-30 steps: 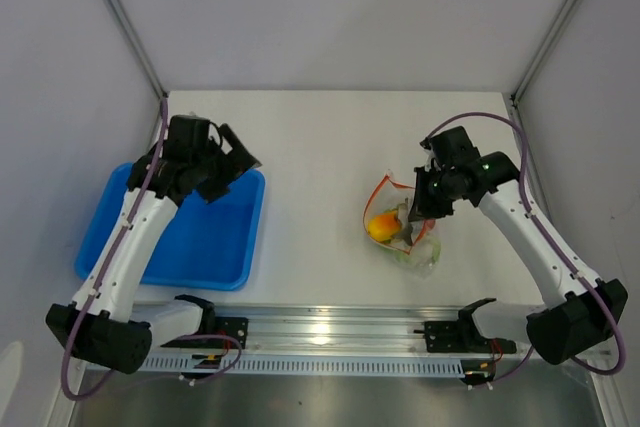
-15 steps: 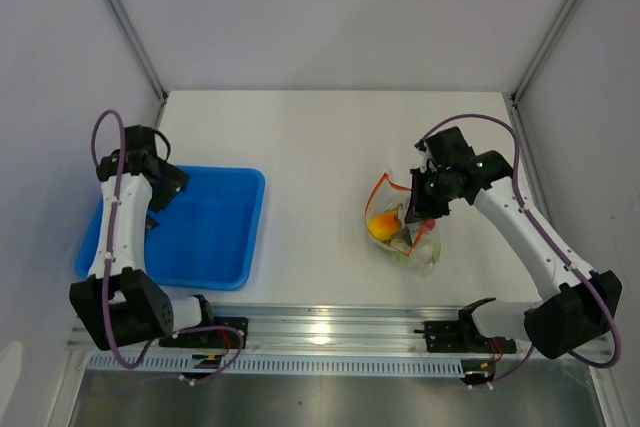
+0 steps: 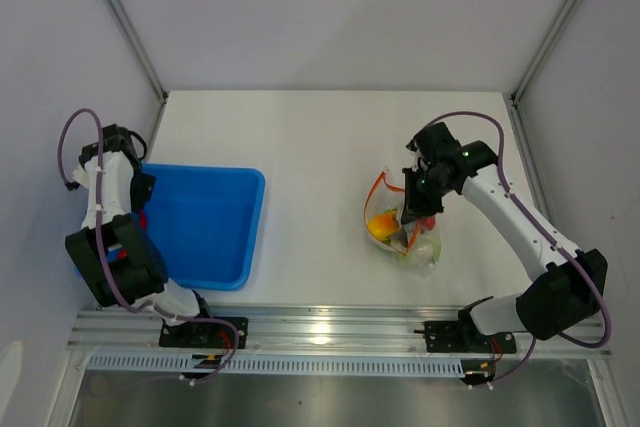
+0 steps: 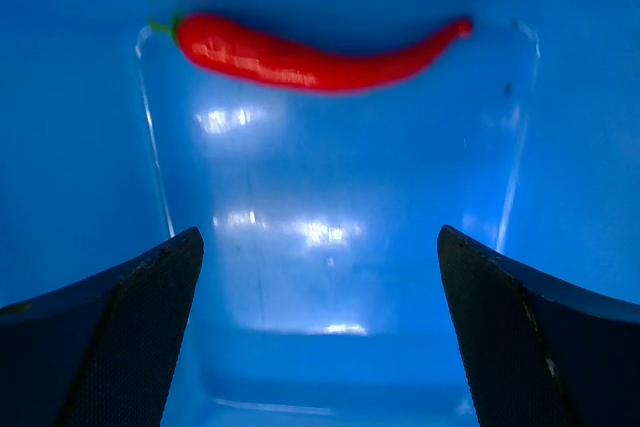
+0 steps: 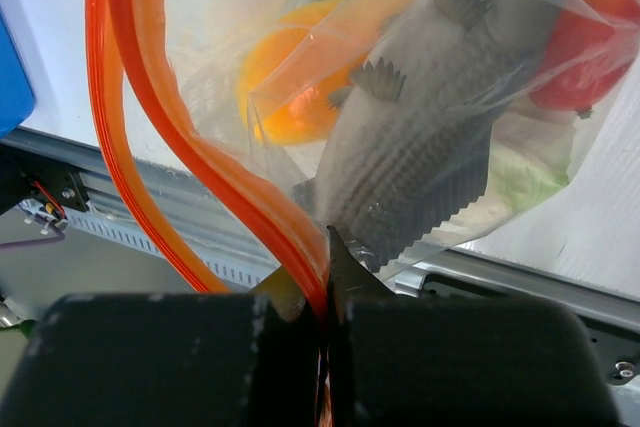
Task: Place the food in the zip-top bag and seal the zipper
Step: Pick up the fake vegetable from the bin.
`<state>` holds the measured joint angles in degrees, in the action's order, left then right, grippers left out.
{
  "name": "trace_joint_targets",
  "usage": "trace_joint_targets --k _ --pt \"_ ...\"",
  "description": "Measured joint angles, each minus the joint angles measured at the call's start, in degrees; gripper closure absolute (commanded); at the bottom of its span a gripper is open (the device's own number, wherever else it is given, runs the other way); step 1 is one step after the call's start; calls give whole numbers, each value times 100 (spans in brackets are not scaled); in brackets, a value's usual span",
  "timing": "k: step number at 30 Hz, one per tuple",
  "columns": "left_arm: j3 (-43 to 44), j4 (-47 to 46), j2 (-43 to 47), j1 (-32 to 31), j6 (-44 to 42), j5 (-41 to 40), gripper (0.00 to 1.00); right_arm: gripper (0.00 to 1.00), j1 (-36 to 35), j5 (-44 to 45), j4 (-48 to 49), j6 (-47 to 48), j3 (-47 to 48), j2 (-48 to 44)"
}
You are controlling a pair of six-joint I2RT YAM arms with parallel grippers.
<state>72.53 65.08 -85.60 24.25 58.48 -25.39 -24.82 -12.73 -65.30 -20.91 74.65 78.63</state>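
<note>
The robot's left gripper needs to move down toward the red chili next and turn until its fingers are on both sides of the chili's middle [image 4: 318,68], because the chili lies across the opening between them.
The zip-top bag [image 3: 408,237] lies right of the table's centre, its mouth open. It holds a grey fish [image 5: 420,127], an orange-yellow fruit [image 5: 290,87], a red piece [image 5: 590,57] and whitish-green bits [image 5: 520,182]. My right gripper [image 3: 414,209] is shut on the bag's mouth edge, and the red zipper [image 5: 150,117] runs between its jaws [image 5: 325,247]. My left gripper [image 3: 130,189] hangs over the left end of the blue tray [image 3: 215,247]. It is open and empty [image 4: 318,237]. A red chili [image 4: 310,52] lies in the tray just beyond its fingertips.
The blue tray lies [image 4: 560,97] below the left gripper, which has open space around it. The left arm is folded back against the left wall of the cell. A metal rail [image 3: 330,332] runs along the near table edge. Slanted frame posts stand at the back corners.
My left arm swung from the tray's far edge back to the far left, and its gripper now points into the tray's left end. My right gripper shifted slightly left, still holding the bag.
</note>
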Motion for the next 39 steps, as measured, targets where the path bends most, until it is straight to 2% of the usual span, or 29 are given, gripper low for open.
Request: trace_joint_targets --k 6,17,27,30,31,33,34,39 --pt "219 -345 -752 243 -852 -313 0 100 -229 136 -76 -120 142 188" --pt "-966 -2227 -966 273 -3475 -269 1 100 -382 216 -87 -245 271 280" --pt "-1141 -2981 -1274 426 -4363 20 1 100 -444 216 -35 -247 197 278" --pt "-1145 -3021 -1274 428 -4422 107 13 100 -437 221 -26 -227 175 247" --pt "-1150 -3029 -1274 428 -4450 160 26 100 -417 223 -15 -210 166 227" --pt "-1176 -3080 -1274 431 -4489 216 38 100 -389 223 2 -184 136 184" --pt "-1182 -3106 -1274 431 -4529 251 47 100 -363 223 13 -173 120 162" --pt "-1204 -3163 -1270 431 -4607 382 63 100 -216 219 68 -151 15 61"
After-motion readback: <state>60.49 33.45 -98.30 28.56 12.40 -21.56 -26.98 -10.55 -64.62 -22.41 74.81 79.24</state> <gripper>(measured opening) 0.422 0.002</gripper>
